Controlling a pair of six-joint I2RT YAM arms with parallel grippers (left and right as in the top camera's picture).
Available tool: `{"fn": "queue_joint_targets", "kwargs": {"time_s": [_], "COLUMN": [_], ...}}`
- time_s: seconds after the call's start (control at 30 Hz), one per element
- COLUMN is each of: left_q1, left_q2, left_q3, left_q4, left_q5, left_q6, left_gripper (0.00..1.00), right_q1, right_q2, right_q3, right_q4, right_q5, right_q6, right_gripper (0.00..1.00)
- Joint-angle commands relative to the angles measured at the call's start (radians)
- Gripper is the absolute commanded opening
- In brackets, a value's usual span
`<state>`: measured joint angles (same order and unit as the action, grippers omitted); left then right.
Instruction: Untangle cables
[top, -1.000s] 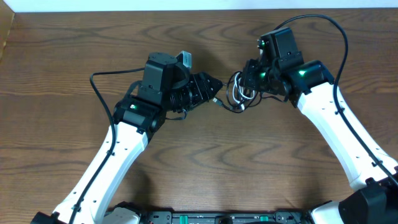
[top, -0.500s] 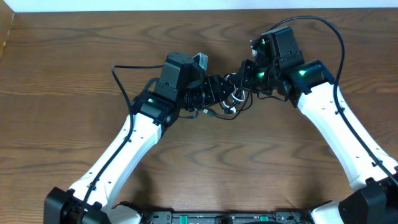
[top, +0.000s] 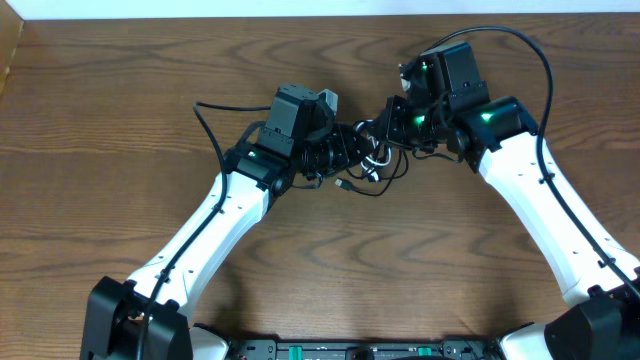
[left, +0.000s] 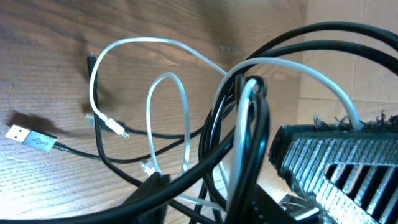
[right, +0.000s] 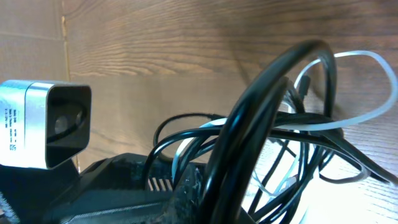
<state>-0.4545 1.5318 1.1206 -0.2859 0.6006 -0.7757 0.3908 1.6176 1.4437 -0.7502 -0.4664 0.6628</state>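
Open wood lies to my right gripper's right in the overhead view, so it will leave my left gripper and pull on the cables until they slip out of its shut fingers.
A tangled bundle of black and white cables (top: 372, 165) hangs between my two grippers at the table's middle back. My right gripper (top: 388, 135) is shut on the cables; in its wrist view thick black strands (right: 273, 106) rise from its jaws (right: 230, 205), with a white loop (right: 373, 57) behind them. My left gripper (top: 348, 150) has pushed into the bundle from the left. Its fingers (left: 153, 193) stand apart with black and white strands running between them. White loops (left: 166, 74) and a black cord ending in a USB plug (left: 25, 137) hang above the wood beyond.
The brown wooden table (top: 120, 100) spreads all around. The left arm's own black wire (top: 205, 125) arcs out to the left of its wrist. The left wrist's camera housing (right: 46, 124) shows close by in the right wrist view.
My left arm has moved right, up to and into the cable bundle, and its jaws have narrowed. My right gripper has stayed almost in place, still shut on the cables.
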Motion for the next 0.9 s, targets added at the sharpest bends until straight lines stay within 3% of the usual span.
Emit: {"fn": "queue_joint_targets", "kwargs": {"time_s": [0.0, 0.17, 0.23, 0.43, 0.6, 0.73, 0.87], "left_q1": [-0.002, -0.002, -0.001, 0.0, 0.004, 0.01, 0.014], "left_q2": [-0.002, -0.002, -0.002, -0.002, -0.002, -0.002, -0.002], "left_q3": [0.002, 0.002, 0.002, 0.002, 0.002, 0.002, 0.002], "left_q4": [0.015, 0.015, 0.008, -0.098, -0.111, -0.131, -0.156], "left_q5": [-0.011, -0.127, -0.16, -0.258, -0.246, -0.243, -0.244], "left_q6": [0.015, -0.045, -0.045, -0.039, 0.067, 0.123, 0.183], "left_gripper": [0.31, 0.19, 0.08, 0.07, 0.07, 0.08, 0.07], "right_q1": [-0.006, -0.006, -0.011, -0.115, -0.305, -0.476, -0.612], "right_q2": [-0.006, -0.008, -0.013, -0.067, -0.129, -0.147, -0.146], "right_q3": [0.002, 0.002, 0.002, 0.002, 0.002, 0.002, 0.002], "right_q4": [0.01, 0.015, 0.027, 0.107, 0.149, 0.122, 0.03], "right_q5": [-0.07, -0.108, -0.118, -0.22, -0.344, -0.44, -0.417], "right_q6": [0.002, 0.002, 0.0, -0.016, -0.017, -0.048, -0.119], "right_gripper": [0.01, 0.01, 0.01, 0.01, 0.01, 0.01, 0.01]}}
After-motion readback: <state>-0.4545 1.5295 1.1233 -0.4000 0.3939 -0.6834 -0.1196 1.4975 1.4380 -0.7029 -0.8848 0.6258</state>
